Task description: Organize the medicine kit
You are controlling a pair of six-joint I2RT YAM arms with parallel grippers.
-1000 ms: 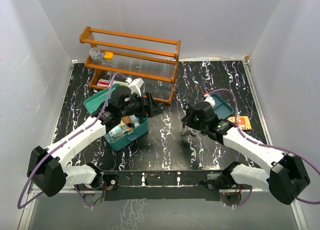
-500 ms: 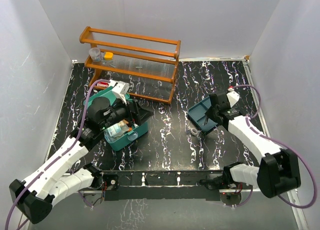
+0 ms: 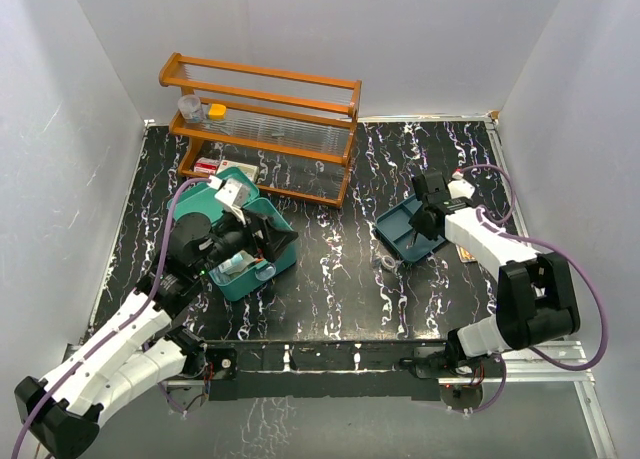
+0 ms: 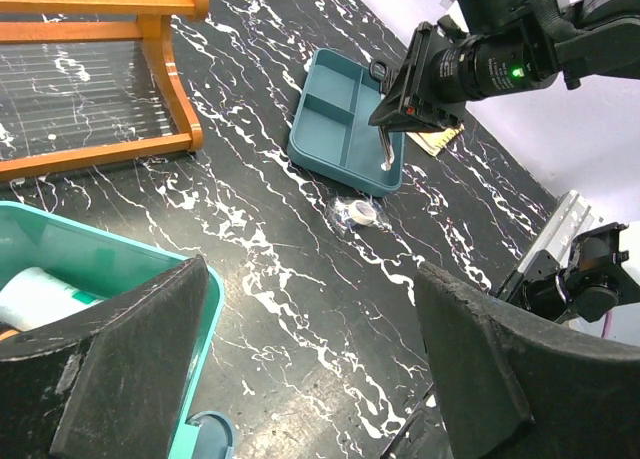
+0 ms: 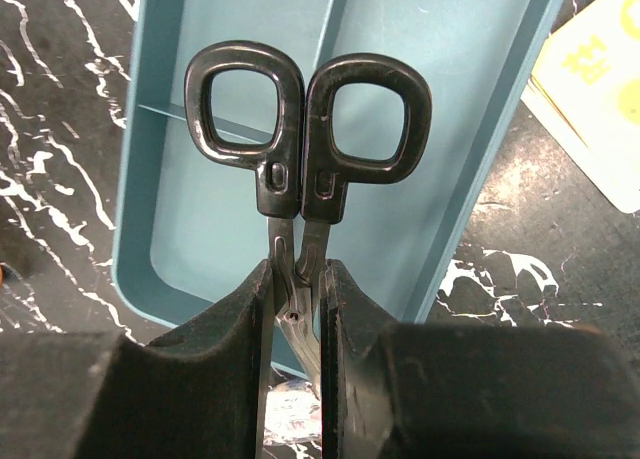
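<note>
Next, my right gripper brings the scissors down onto the bottom of the tray's long undivided section (image 3: 420, 247) (image 5: 408, 214) below and releases them, since their full length has room there.
The medicine kit (image 3: 277, 262) is a teal-green box, lid up, at centre left, with bottles and packets inside; its rim (image 4: 120, 264) shows in the left wrist view. My left gripper (image 3: 280, 237) (image 4: 310, 329) hangs open and empty just right of the kit's front corner. My right gripper (image 3: 421, 229) (image 5: 297, 289) is shut on a pair of black-handled scissors (image 5: 305, 119) (image 4: 387, 151). It holds them at the pivot, handles pointing away, over a shallow dark teal compartment tray (image 3: 400, 229) (image 5: 440, 69) (image 4: 345, 129).
A wooden rack (image 3: 262, 119) (image 4: 100, 79) stands at the back with a small cup (image 3: 189, 106) and a yellow-lidded jar (image 3: 216, 110). A small tape roll (image 3: 388, 263) (image 4: 363, 211) lies in front of the tray. A yellow-and-white packet (image 5: 590, 89) lies right of it.
My left arm has drawn back toward the near left and its jaws have spread wider. My right arm has swung right, carrying the scissors over the tray.
</note>
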